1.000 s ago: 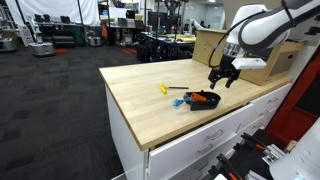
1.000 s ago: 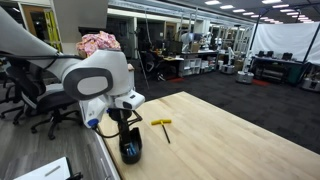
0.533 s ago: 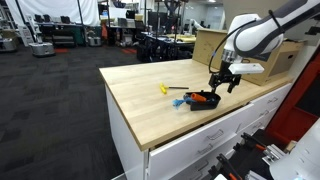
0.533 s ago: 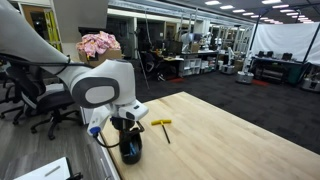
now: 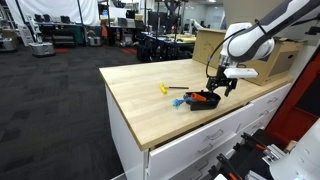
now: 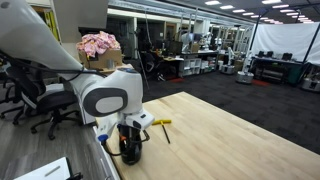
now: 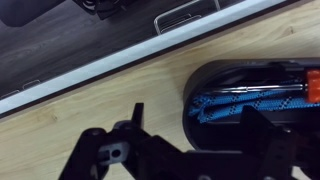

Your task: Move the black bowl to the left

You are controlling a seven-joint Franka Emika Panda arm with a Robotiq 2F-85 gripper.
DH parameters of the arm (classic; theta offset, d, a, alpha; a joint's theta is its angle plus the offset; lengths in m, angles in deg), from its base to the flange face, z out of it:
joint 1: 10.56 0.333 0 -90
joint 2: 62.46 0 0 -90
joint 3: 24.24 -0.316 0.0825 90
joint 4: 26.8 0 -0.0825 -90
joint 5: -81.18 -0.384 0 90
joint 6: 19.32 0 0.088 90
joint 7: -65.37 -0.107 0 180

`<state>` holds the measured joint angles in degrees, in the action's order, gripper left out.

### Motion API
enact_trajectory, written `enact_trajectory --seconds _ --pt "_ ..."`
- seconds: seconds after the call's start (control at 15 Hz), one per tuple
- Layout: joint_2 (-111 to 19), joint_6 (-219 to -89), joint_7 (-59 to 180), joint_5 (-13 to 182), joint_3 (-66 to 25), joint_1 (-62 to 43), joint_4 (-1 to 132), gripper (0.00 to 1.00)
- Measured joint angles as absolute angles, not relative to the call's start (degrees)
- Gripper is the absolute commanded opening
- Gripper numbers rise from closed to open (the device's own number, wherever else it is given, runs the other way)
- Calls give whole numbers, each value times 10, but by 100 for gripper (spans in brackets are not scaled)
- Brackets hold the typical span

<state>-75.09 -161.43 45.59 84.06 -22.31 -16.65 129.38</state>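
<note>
The black bowl's end rim (image 5: 219, 97) (image 7: 187, 115) is below the gap between the robot's open fingers, which are still a little too high, so next the gripper needs to move lower and then close them on the bowl's rim.
The black bowl (image 5: 203, 99) sits on the wooden table near its front edge. In the wrist view it (image 7: 215, 75) holds a blue patterned cord and something orange at its right end. My gripper (image 5: 218, 84) is open and low over the bowl's rim. In the wrist view (image 7: 200, 125) one finger is outside the bowl over the wood and the other is above the bowl's inside. In an exterior view the gripper (image 6: 128, 140) hides most of the bowl (image 6: 131, 154).
A small yellow object (image 5: 164, 88) with a thin stick lies beside the bowl, also seen in an exterior view (image 6: 160, 122). A small blue object (image 5: 179, 102) lies next to the bowl. The table edge (image 7: 120, 58) runs close to the bowl.
My gripper has come down and moved toward the bowl, from above and beside it to straddling its rim. The bowl has not moved.
</note>
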Motion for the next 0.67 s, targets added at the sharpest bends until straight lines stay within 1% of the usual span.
enact_trajectory --seconds 0.2,0.6,0.67 --pt "-729 -1616 456 840 -219 -166 1283 45" --pt "-705 -1616 457 838 -216 -166 1272 3" --pt "-703 -1616 457 838 -216 -166 1272 1"
